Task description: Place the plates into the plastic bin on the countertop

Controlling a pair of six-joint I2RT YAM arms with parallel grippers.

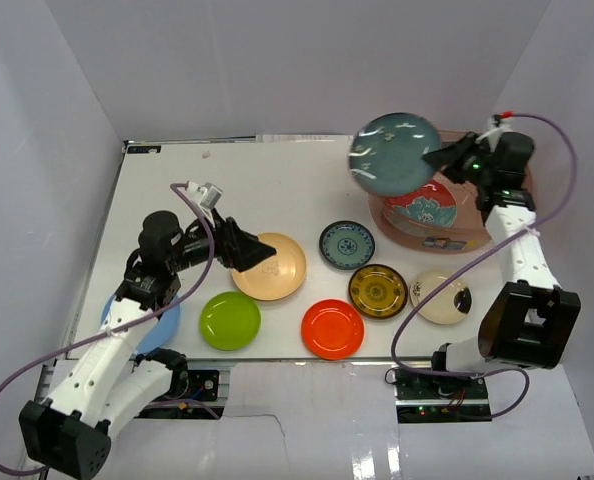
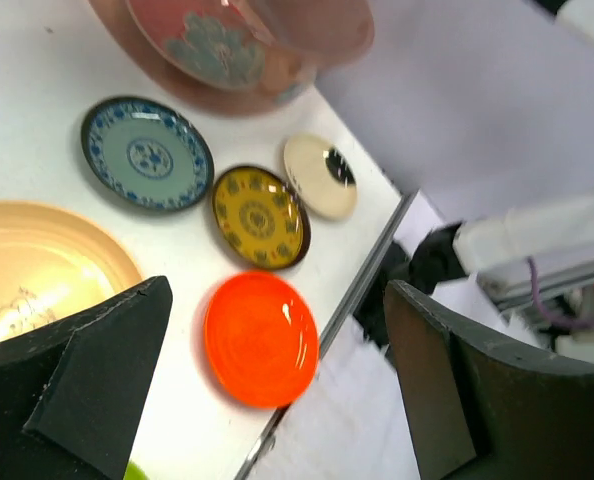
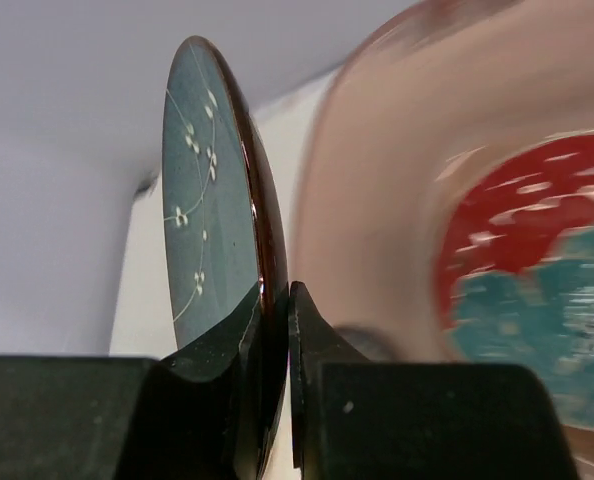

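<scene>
The patterned plate (image 1: pixel 427 205) is under my right gripper, but the dark teal plate hangs over the bin's side, so next I go right in the top view, down, and release it.
My right gripper (image 1: pixel 443 156) is shut on the rim of the dark teal plate (image 1: pixel 395 153) and holds it tilted on edge in the air, over the left side of the plastic bin (image 1: pixel 407 232). The right wrist view shows the jaws (image 3: pixel 275 300) clamped on that plate (image 3: pixel 202 230) beside the bin wall (image 3: pixel 377 180). A red and teal patterned plate (image 1: pixel 427 205) lies in the bin. My left gripper (image 1: pixel 243 246) is open and empty over the left edge of the tan plate (image 1: pixel 275 268). In the left wrist view the orange-red plate (image 2: pixel 260 338) shows beyond it, between its fingers.
On the countertop (image 1: pixel 277 180) lie the lime green plate (image 1: pixel 230 320), orange-red plate (image 1: pixel 332 328), blue-patterned plate (image 1: pixel 347 245), brown-and-yellow plate (image 1: pixel 378 290) and cream plate (image 1: pixel 441 296). The light blue plate (image 1: pixel 162 325) is partly hidden under my left arm. Grey walls enclose the table.
</scene>
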